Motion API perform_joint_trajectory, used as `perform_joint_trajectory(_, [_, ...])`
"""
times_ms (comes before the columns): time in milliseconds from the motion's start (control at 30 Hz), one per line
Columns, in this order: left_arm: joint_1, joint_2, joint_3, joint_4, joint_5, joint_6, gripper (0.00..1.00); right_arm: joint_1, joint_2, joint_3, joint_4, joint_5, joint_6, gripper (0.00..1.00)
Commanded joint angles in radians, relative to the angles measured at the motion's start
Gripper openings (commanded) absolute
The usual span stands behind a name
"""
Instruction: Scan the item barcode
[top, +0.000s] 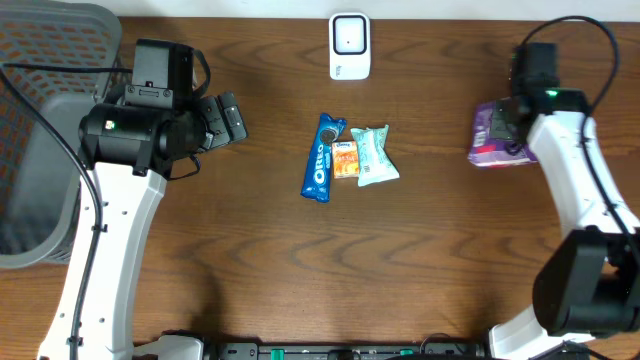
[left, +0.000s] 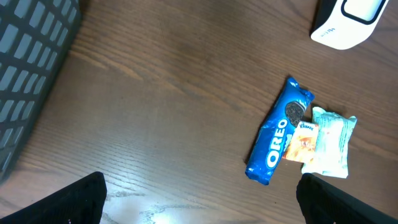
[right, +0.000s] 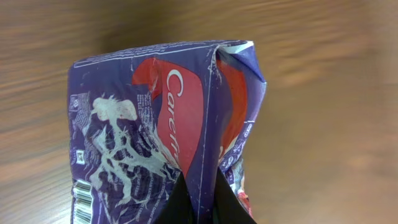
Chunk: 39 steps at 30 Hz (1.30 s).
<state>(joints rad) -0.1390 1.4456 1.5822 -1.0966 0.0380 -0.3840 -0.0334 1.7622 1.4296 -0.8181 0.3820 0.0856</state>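
Observation:
The right gripper sweeps toward the mint-green packet next, rolling the Carefree packet (top: 496, 138) over by its pinched fold, since its purple side faces up.
A purple Carefree packet (top: 496, 138) hangs above the table's right side, and my right gripper (top: 517, 118) is shut on a fold of it. In the right wrist view the purple packet (right: 155, 124) covers the frame's left and middle, its fold pinched between the black fingertips (right: 177, 202), a barcode showing at its lower left edge. The white barcode scanner (top: 350, 46) stands at the back centre. My left gripper (top: 222, 117) hovers open at the left, holding nothing; its fingers (left: 74, 199) frame bare wood in the left wrist view.
A blue Oreo pack (top: 322, 158), a small orange packet (top: 345, 160) and a mint-green packet (top: 374, 154) lie together mid-table. A grey mesh basket (top: 40, 120) stands at the left edge. The scanner (left: 348, 22) shows at the top right in the left wrist view.

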Motion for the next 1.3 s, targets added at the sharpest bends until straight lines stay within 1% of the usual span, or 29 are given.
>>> perform_joint_trajectory(0, [0.005, -0.002, 0.004, -0.003, -0.013, 0.018, 0.98, 0.082, 0.072, -0.034, 0.018, 0.572, 0.138, 0.01])
perform_joint_trajectory(100, [0.005, -0.002, 0.004, -0.003, -0.013, 0.018, 0.98, 0.121, 0.144, -0.034, 0.027, 0.669, 0.138, 0.01])
perform_joint_trajectory(167, [0.005, -0.002, 0.004, -0.003, -0.013, 0.017, 0.98, 0.152, 0.194, -0.034, 0.027, 0.702, 0.138, 0.01])
perform_joint_trajectory(267, [0.005, -0.002, 0.004, -0.003, -0.013, 0.018, 0.98, 0.206, 0.254, -0.034, 0.025, 0.677, 0.138, 0.01])
perform_joint_trajectory(333, [0.005, -0.002, 0.004, -0.003, -0.013, 0.017, 0.98, 0.249, 0.291, -0.034, 0.025, 0.636, 0.138, 0.03])
perform_joint_trajectory(400, [0.005, -0.002, 0.004, -0.003, -0.013, 0.018, 0.98, 0.291, 0.315, -0.034, 0.029, 0.564, 0.138, 0.22])
perform_joint_trajectory(467, [0.005, -0.002, 0.004, -0.003, -0.013, 0.017, 0.98, 0.333, 0.314, -0.029, 0.037, 0.457, 0.139, 0.35])
perform_joint_trajectory(533, [0.005, -0.002, 0.004, -0.003, -0.013, 0.017, 0.98, 0.352, 0.303, 0.002, 0.032, 0.348, 0.139, 0.41])
perform_joint_trajectory(633, [0.005, -0.002, 0.004, -0.003, -0.013, 0.018, 0.98, 0.348, 0.282, 0.089, -0.014, 0.194, 0.138, 0.43])
perform_joint_trajectory(700, [0.005, -0.002, 0.004, -0.003, -0.013, 0.018, 0.98, 0.32, 0.264, 0.181, -0.074, 0.079, 0.138, 0.48])
perform_joint_trajectory(733, [0.005, -0.002, 0.004, -0.003, -0.013, 0.017, 0.98, 0.306, 0.257, 0.215, -0.095, 0.037, 0.135, 0.52])
perform_joint_trajectory(767, [0.005, -0.002, 0.004, -0.003, -0.013, 0.017, 0.98, 0.266, 0.244, 0.295, -0.145, -0.059, 0.116, 0.64])
perform_joint_trajectory(800, [0.005, -0.002, 0.004, -0.003, -0.013, 0.017, 0.98, 0.235, 0.24, 0.345, -0.177, -0.123, 0.104, 0.72])
perform_joint_trajectory(833, [0.005, -0.002, 0.004, -0.003, -0.013, 0.017, 0.98, 0.199, 0.237, 0.393, -0.212, -0.188, 0.086, 0.74])
perform_joint_trajectory(867, [0.005, -0.002, 0.004, -0.003, -0.013, 0.018, 0.98, 0.168, 0.237, 0.429, -0.243, -0.238, 0.072, 0.79])
perform_joint_trajectory(900, [0.005, -0.002, 0.004, -0.003, -0.013, 0.017, 0.98, 0.127, 0.237, 0.462, -0.276, -0.29, 0.054, 0.88])
perform_joint_trajectory(967, [0.005, -0.002, 0.004, -0.003, -0.013, 0.017, 0.98, 0.05, 0.237, 0.49, -0.318, -0.363, -0.002, 0.96])
perform_joint_trajectory(1000, [0.005, -0.002, 0.004, -0.003, -0.013, 0.018, 0.98, 0.003, 0.237, 0.491, -0.334, -0.391, -0.042, 0.99])
perform_joint_trajectory(1100, [0.005, -0.002, 0.004, -0.003, -0.013, 0.018, 0.98, -0.102, 0.243, 0.457, -0.352, -0.417, -0.147, 0.99])
perform_joint_trajectory(1167, [0.005, -0.002, 0.004, -0.003, -0.013, 0.017, 0.98, -0.156, 0.243, 0.409, -0.339, -0.47, -0.18, 0.99])
perform_joint_trajectory(1200, [0.005, -0.002, 0.004, -0.003, -0.013, 0.018, 0.98, -0.2, 0.243, 0.358, -0.319, -0.581, -0.253, 0.96])
perform_joint_trajectory(1233, [0.005, -0.002, 0.004, -0.003, -0.013, 0.018, 0.98, -0.214, 0.244, 0.339, -0.311, -0.629, -0.285, 0.96])
perform_joint_trajectory(1267, [0.005, -0.002, 0.004, -0.003, -0.013, 0.017, 0.98, -0.245, 0.245, 0.292, -0.288, -0.733, -0.356, 0.96])
